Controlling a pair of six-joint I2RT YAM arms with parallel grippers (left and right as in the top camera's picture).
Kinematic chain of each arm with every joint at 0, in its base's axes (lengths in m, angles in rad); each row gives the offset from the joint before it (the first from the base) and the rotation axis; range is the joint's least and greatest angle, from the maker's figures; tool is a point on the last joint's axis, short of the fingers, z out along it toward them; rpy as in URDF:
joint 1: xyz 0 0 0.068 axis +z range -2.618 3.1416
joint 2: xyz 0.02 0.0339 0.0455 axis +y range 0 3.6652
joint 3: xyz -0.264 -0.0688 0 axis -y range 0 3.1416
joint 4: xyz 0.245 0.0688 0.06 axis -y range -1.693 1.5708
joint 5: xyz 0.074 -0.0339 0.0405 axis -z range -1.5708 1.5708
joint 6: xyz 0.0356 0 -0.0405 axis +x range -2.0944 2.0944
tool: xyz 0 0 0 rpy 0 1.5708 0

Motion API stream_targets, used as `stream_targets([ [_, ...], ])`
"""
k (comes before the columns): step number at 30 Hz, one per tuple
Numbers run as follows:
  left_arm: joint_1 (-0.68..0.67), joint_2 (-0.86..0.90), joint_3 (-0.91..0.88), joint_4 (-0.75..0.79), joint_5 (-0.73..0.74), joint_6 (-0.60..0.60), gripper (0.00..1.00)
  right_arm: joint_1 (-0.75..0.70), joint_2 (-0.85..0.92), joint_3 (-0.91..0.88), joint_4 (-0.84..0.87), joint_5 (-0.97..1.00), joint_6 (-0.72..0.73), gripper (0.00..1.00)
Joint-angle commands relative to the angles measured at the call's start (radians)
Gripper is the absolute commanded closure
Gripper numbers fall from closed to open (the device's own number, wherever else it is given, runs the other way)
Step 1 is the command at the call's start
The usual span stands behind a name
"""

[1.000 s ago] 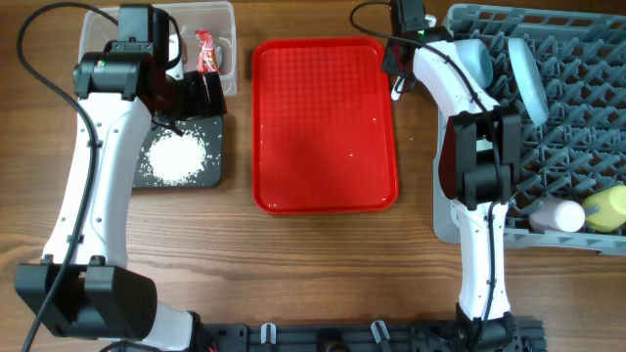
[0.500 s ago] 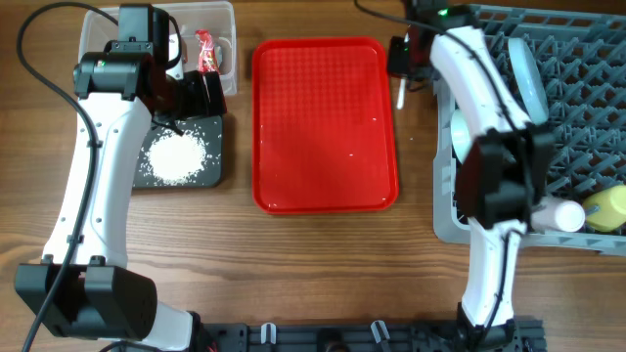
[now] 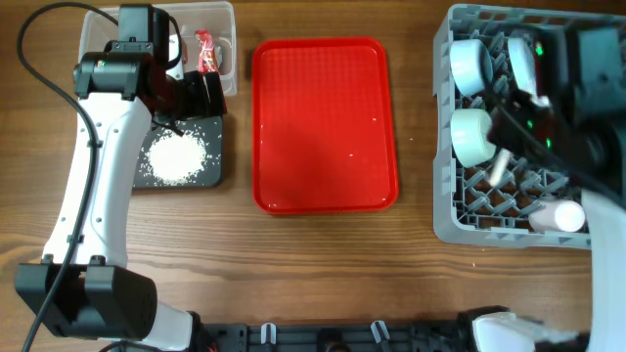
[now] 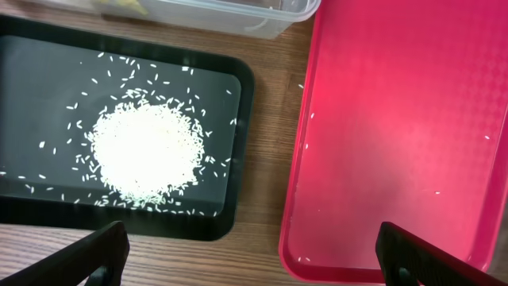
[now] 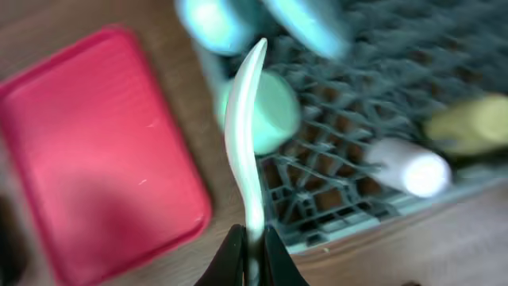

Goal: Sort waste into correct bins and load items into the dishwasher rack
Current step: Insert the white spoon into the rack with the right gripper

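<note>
The rack (image 3: pixel 445 227) slots between the near bowl and the white cup stand empty, so my right gripper lowers over them and releases the spoon next.
My right gripper (image 5: pixel 252 238) is shut on the handle of the small white spoon (image 5: pixel 246 135) and holds it in the air over the near left part of the grey dishwasher rack (image 3: pixel 445 227). The rack holds two pale bowls (image 3: pixel 471 135), a pale blue plate (image 3: pixel 521 61), a white cup (image 3: pixel 556 215) and a yellow cup (image 5: pixel 468 123). My left gripper (image 4: pixel 254 270) is open and empty above the wood between the black bin (image 3: pixel 217 166) and the red tray. Rice (image 4: pixel 147 151) lies heaped in the black bin. A red wrapper (image 3: pixel 205 51) lies in the clear bin (image 3: pixel 223 18).
The flat red tray (image 3: pixel 323 122) lies between the bins and the rack, with a few stray grains on it. The right arm is raised close to the overhead camera and hides part of the rack's right side.
My right arm has lifted the spoon from beside the tray's far right corner and swung right, over the rack. The left arm has not moved.
</note>
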Motion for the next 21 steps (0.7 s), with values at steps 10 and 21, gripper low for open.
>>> stream_targets([
  [10,0.004,0.006,-0.004,0.003,0.005,-0.010,0.00,-0.454,-0.089,-0.807,0.598,0.023,0.215,0.96],
  [21,0.004,0.006,-0.004,0.003,0.005,-0.010,0.00,-0.381,-0.191,-0.793,0.789,-0.470,-0.101,0.02],
])
